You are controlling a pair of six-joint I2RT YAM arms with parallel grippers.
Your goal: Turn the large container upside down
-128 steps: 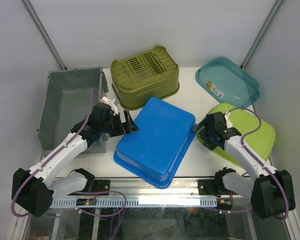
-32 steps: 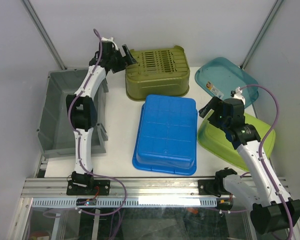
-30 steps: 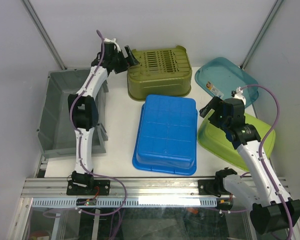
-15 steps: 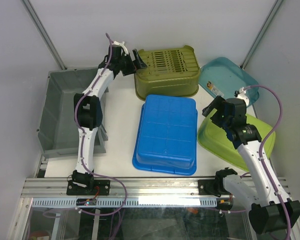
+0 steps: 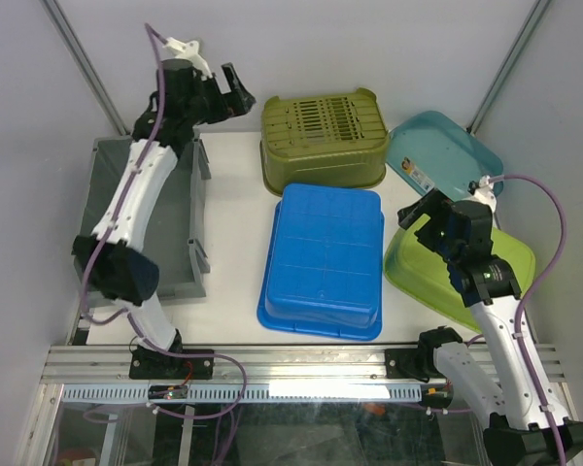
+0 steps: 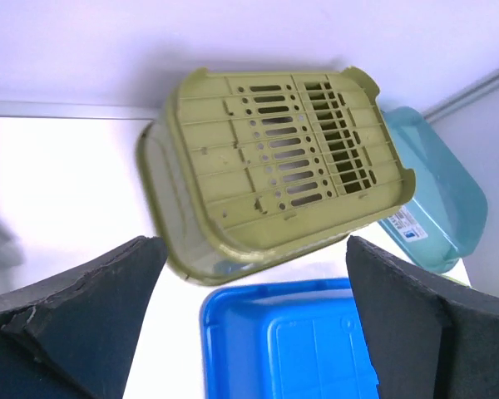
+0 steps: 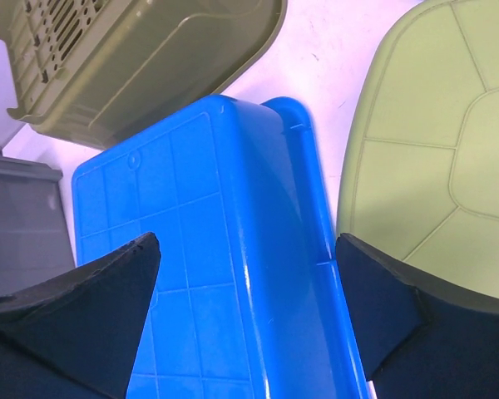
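Note:
My left gripper moves down and back next, tilting downward, onto the grey bin's rim [image 5: 199,188] facing the blue container, since that bin still stands open side up.
A large blue container [image 5: 325,257] lies bottom up in the middle of the white table; it also shows in the right wrist view [image 7: 191,274] and the left wrist view [image 6: 299,341]. My left gripper [image 5: 231,97] is open and empty, raised high at the back left, apart from the olive slotted basket [image 5: 323,136]. In its wrist view the left gripper [image 6: 254,249] looks down on that basket [image 6: 274,166]. My right gripper [image 5: 418,216] is open and empty, hanging above the blue container's right rim, as its wrist view [image 7: 248,249] shows.
A grey bin [image 5: 117,209] stands open side up at the left edge. The olive basket lies bottom up at the back. A teal tub [image 5: 442,155] sits at the back right. A lime green tub [image 5: 466,262] lies bottom up under my right arm.
The left arm has risen and swung back left, away from the olive basket, which it had pushed right. The right arm drew slightly right. The blue container has been turned straight.

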